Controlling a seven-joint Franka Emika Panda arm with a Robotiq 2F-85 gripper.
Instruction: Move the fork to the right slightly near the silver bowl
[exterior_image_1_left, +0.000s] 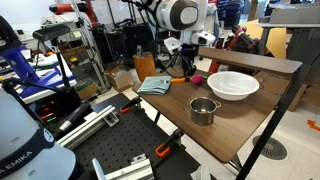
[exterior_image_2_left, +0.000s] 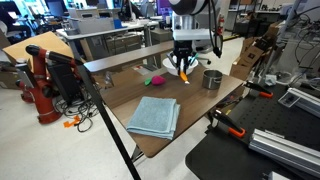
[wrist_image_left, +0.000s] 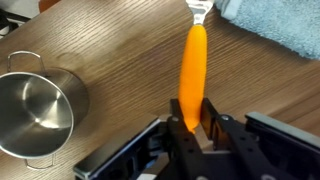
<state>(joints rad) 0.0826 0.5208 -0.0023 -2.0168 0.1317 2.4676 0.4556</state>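
My gripper will next lower the fork to the left in the wrist view and let go of it, because the clear wood beside the silver bowl is there below my gripper.
My gripper (wrist_image_left: 190, 118) is shut on the orange handle of the fork (wrist_image_left: 193, 60). In the wrist view the fork's metal head points away from me toward a blue towel. The silver pot (wrist_image_left: 35, 108) stands empty on the wooden table, left of the fork in that view and apart from it. In both exterior views the gripper (exterior_image_1_left: 185, 67) (exterior_image_2_left: 184, 64) hangs low over the table, with the fork (exterior_image_1_left: 187, 75) (exterior_image_2_left: 184, 73) sticking out below its fingers. The silver pot (exterior_image_1_left: 203, 110) (exterior_image_2_left: 212, 79) stands near the table edge, a short way from the gripper.
A folded blue towel (exterior_image_1_left: 155, 85) (exterior_image_2_left: 155, 115) (wrist_image_left: 270, 25) lies on the table. A wide white bowl (exterior_image_1_left: 232, 85) sits behind the silver pot. A small pink blob (exterior_image_1_left: 197, 78) (exterior_image_2_left: 153, 79) lies close to the gripper. The table edges are close by.
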